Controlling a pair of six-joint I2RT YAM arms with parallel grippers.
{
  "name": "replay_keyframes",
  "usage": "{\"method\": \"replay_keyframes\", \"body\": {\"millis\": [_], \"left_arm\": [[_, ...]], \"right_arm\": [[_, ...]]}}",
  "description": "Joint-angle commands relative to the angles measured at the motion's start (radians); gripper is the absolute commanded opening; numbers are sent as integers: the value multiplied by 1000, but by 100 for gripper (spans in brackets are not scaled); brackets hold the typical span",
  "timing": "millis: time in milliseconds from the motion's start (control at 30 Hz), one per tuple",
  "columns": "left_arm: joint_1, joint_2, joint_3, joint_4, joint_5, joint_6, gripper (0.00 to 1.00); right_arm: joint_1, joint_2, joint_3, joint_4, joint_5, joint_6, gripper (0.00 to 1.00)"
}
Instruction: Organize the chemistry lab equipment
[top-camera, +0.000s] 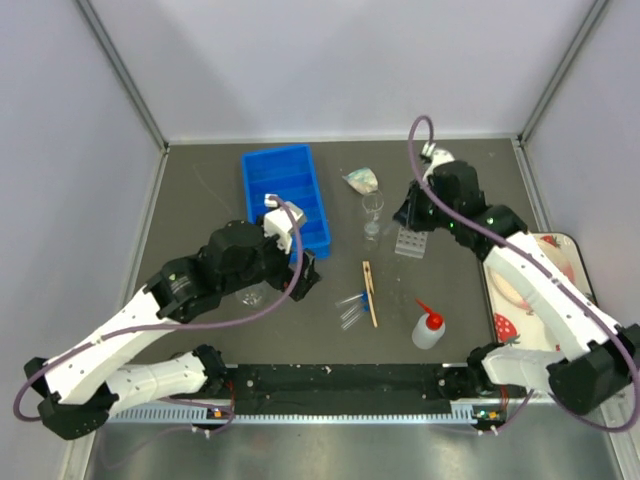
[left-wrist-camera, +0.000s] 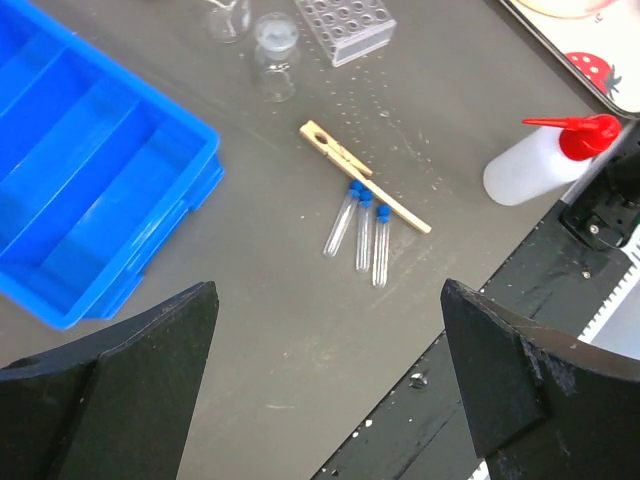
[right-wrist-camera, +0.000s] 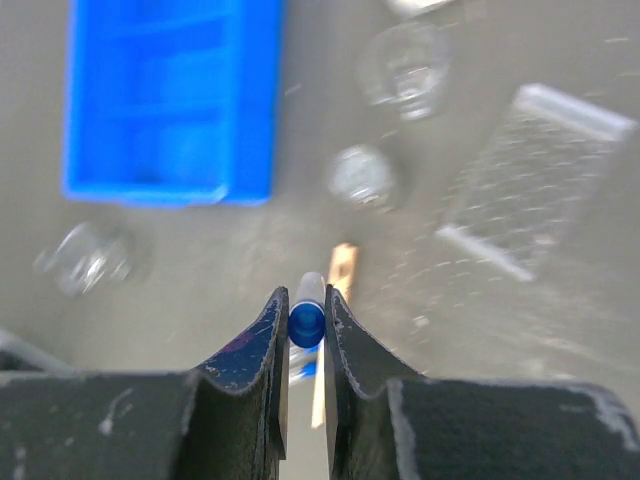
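Observation:
The right gripper moves to the right in the top view next, turning and lowering onto the rack's far tray-side corner (right-wrist-camera: 600, 143), since the rack's visible holes are empty.
My right gripper (right-wrist-camera: 305, 293) is shut on a blue-capped clear tube (right-wrist-camera: 307, 318) and holds it above the table, just left of the clear tube rack (right-wrist-camera: 530, 190). In the top view this gripper (top-camera: 407, 217) sits just behind the rack (top-camera: 410, 242). My left gripper (left-wrist-camera: 328, 288) is open and empty above bare table, near three blue-capped tubes (left-wrist-camera: 361, 232) lying beside the wooden clamp (left-wrist-camera: 365, 176). The white squeeze bottle (left-wrist-camera: 530, 168) with the red nozzle lies to the right. A beaker (top-camera: 373, 206) and a small flask (top-camera: 371, 231) stand left of the rack. A small plastic bag of pale material (top-camera: 360, 180) lies behind them.
The blue divided bin (top-camera: 285, 195) stands at the back left of centre, with nothing visible in it. A further clear flask (top-camera: 250, 295) sits partly under my left arm. The strawberry-patterned tray (top-camera: 550, 250) lies at the right edge under my right arm.

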Motion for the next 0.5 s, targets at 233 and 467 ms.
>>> {"method": "replay_keyframes", "body": {"millis": [233, 467], "left_arm": [[0, -155, -143, 46, -206, -59, 99], [1, -173, -176, 87, -182, -56, 99]], "right_arm": [[-150, 321, 262, 31, 444, -85, 0], [-211, 467, 342, 62, 432, -86, 0]]}}
